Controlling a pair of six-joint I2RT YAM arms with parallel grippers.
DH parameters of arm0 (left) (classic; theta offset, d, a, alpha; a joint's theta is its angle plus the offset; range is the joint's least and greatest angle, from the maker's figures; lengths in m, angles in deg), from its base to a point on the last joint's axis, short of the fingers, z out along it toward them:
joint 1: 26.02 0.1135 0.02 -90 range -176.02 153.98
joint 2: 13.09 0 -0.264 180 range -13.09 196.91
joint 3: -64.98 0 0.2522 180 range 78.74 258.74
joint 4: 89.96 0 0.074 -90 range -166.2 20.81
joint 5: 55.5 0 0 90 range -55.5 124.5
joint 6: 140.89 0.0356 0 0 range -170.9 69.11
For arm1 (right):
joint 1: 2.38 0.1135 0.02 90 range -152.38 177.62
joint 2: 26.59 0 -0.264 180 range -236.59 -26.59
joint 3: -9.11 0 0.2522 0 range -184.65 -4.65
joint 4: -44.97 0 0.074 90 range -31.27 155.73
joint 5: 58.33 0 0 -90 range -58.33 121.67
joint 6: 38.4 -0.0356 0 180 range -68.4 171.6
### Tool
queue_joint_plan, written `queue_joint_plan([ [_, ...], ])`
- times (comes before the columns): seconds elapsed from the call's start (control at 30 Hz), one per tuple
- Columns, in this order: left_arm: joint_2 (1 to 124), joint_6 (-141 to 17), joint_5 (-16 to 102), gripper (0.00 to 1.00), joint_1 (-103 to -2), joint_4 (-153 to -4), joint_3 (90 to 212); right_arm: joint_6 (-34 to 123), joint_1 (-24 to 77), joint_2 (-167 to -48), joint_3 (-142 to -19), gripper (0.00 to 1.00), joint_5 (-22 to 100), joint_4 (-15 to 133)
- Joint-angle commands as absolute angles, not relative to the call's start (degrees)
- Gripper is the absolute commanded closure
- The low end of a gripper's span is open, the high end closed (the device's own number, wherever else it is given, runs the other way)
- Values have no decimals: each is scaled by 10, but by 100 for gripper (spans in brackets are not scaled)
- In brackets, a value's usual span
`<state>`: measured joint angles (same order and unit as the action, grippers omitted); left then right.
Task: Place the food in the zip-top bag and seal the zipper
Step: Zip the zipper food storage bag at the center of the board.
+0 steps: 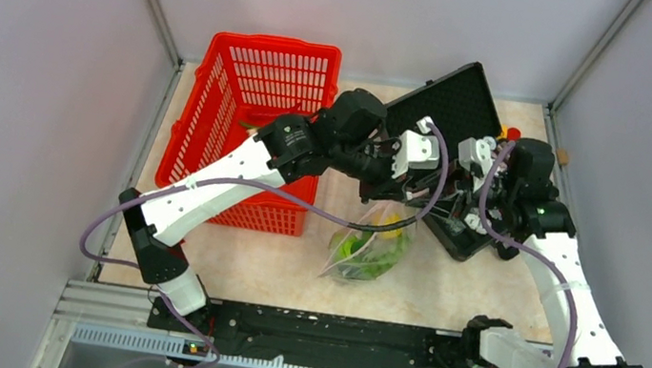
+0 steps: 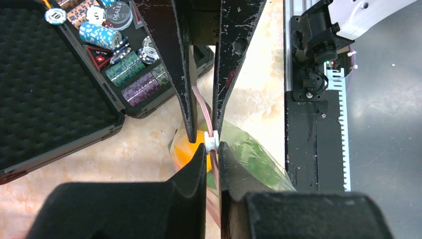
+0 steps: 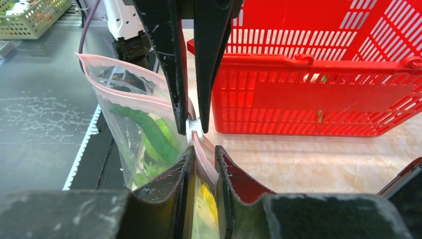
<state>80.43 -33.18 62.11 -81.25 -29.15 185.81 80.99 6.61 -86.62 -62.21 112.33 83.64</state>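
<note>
My left gripper will pull the slider along the zipper, left in the top view, then release it at the zipper's end (image 1: 324,272), as the bag's opening gapes there.
The zip-top bag (image 1: 369,248) hangs between my two grippers over the middle of the table. Inside it are long green peppers (image 3: 149,132) and a yellow lemon (image 2: 183,149). The pink zipper (image 3: 119,92) runs along its mouth, with a white slider (image 2: 212,142) on it. My left gripper (image 2: 212,149) is shut on the slider. Tip to tip with it, my right gripper (image 3: 204,152) has its jaws a narrow gap apart. The pink strip passes slantwise through that gap.
A red basket (image 1: 253,126) stands at the back left, close behind the bag. At the back right lies an open black foam-lined case (image 1: 449,105) holding poker chips (image 2: 114,45). A black rail (image 1: 311,331) runs along the near table edge.
</note>
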Motion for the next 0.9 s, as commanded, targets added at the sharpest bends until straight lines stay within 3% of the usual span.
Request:
queue_joint_plan([
  [0.0,794,-327,626,100,-815,-299,1881,860,67,-843,-640,84,1132,861],
  [0.13,792,-326,623,100,-814,-301,1879,856,67,-842,-644,100,1129,867],
  [0.6,771,-332,618,100,-815,-306,1848,781,68,-829,-636,100,1048,825],
  [0.87,722,-349,590,100,-815,-295,1772,743,67,-812,-624,100,1000,790],
])
